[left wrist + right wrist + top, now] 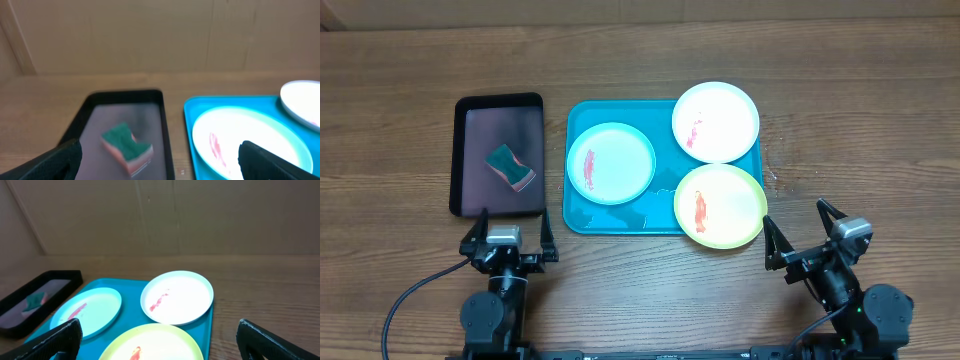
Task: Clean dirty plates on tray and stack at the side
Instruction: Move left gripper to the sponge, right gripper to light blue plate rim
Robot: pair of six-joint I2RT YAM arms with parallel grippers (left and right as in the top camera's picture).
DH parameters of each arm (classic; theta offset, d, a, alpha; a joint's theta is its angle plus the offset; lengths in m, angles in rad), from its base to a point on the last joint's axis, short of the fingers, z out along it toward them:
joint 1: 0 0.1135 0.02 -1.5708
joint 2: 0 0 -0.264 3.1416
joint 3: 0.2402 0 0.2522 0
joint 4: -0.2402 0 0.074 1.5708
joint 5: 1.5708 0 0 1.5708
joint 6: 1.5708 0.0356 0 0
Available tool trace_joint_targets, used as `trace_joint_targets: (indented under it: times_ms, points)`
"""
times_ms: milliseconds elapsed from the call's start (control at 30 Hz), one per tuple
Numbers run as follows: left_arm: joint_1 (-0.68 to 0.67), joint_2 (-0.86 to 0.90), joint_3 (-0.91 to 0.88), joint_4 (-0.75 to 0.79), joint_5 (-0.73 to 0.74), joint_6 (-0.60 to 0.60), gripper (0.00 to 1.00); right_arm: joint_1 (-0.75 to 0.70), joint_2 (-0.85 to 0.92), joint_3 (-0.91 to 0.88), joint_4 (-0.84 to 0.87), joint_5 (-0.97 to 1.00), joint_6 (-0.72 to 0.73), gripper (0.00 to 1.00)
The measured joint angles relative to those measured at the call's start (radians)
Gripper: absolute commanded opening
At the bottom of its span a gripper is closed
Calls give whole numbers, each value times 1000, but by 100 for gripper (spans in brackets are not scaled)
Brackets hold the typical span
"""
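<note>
My right gripper rises, tilts down and crosses outward over the tray (662,168) next. It then lowers onto the light blue plate's rim facing the white plate (716,121), where the tray lies bare.
The turquoise tray (662,168) lies mid-table and holds three plates, each with a red smear. The light blue plate (611,162) is at its left, the white plate (716,121) at its back right, the yellow-green plate (721,205) at its front right, overhanging the rim. My left gripper (508,243) is open and empty at the table's front, just before the black tray. My right gripper (805,237) is open and empty, front right of the yellow-green plate. The right wrist view shows the white plate (177,297), the light blue plate (87,312) and the yellow-green plate (155,342).
A black tray (499,155) to the left of the turquoise tray holds a green-topped pink sponge (510,166). The sponge (126,146) and the black tray (167,130) also show in the left wrist view, with the light blue plate (247,140) to the right.
</note>
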Motion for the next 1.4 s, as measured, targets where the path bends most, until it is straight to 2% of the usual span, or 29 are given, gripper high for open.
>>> trace_joint_targets:
  times_ms: [133,267,467,633,833,1167,1300,1400]
  points:
    - [0,-1,3,20,26,-19,100,0,79,77,-6,-7,-1,100]
    - [0,-1,61,-106,61,-30,100,0,175,158,-6,-10,-6,100]
    - [0,25,307,-325,82,-35,100,0,340,282,-31,-12,-10,100]
    - [0,142,550,-467,109,-42,100,0,475,393,-87,-13,-12,100]
    - [0,435,843,-652,127,-82,100,0,638,544,-189,-13,-13,100]
    - [-5,1017,1416,-1169,131,-133,100,82,958,800,-410,-40,-12,100]
    - [-34,1178,1555,-1295,110,-139,100,134,1097,917,-479,-50,-15,100]
    - [-53,1257,1588,-1331,93,-139,100,148,1165,954,-490,-85,-15,100]
